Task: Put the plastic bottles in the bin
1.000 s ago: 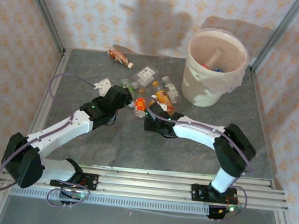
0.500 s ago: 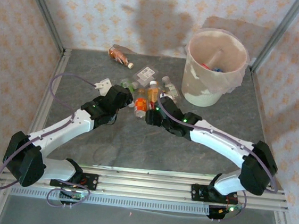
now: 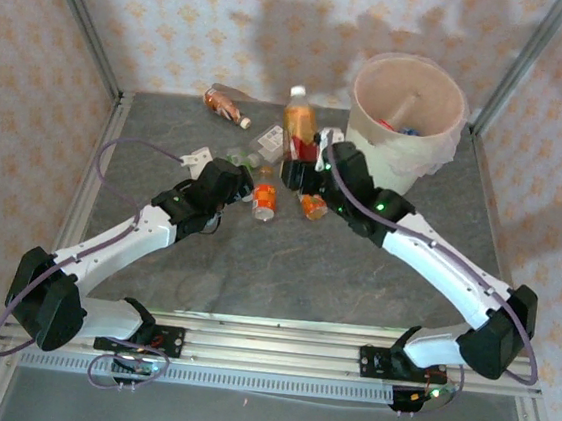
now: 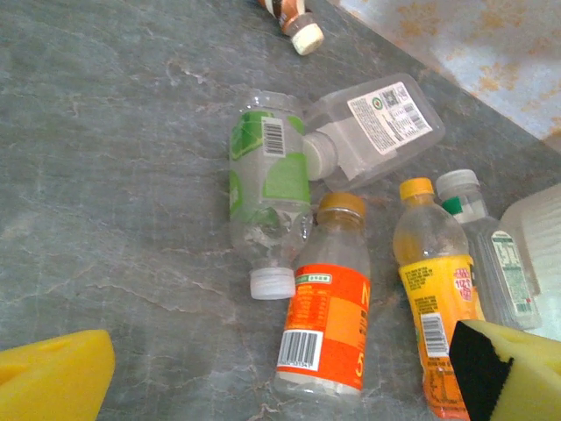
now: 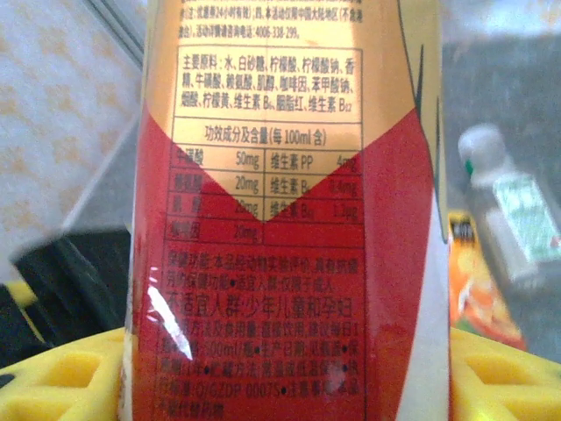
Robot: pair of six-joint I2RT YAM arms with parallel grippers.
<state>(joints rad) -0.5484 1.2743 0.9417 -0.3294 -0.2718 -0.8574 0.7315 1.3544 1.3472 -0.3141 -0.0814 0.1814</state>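
Note:
Next, my right gripper lifts outward over the bin's opening, lowers the bottle there and lets it go, because the bottle still hangs beside the bin.
My right gripper is shut on a plastic bottle with a white cap and a red and gold label, held upright above the table, left of the bin. The right wrist view has that label between my yellow pads. My left gripper hangs open over the pile. Below it lie an orange-labelled bottle, a green-labelled one, a yellow-labelled one and a flat clear one. The yellow pads stand wide apart, touching nothing.
A brown bottle lies alone near the back wall on the left. The white bin holds some items inside, and its liner bag hangs over the rim. Metal frame posts stand at the back corners. The flat clear bottle's white cap is still on, by the green-labelled bottle.
My right arm has lifted its bottle off the table and carried it back and up, toward the bin's left side. The left arm has not moved.

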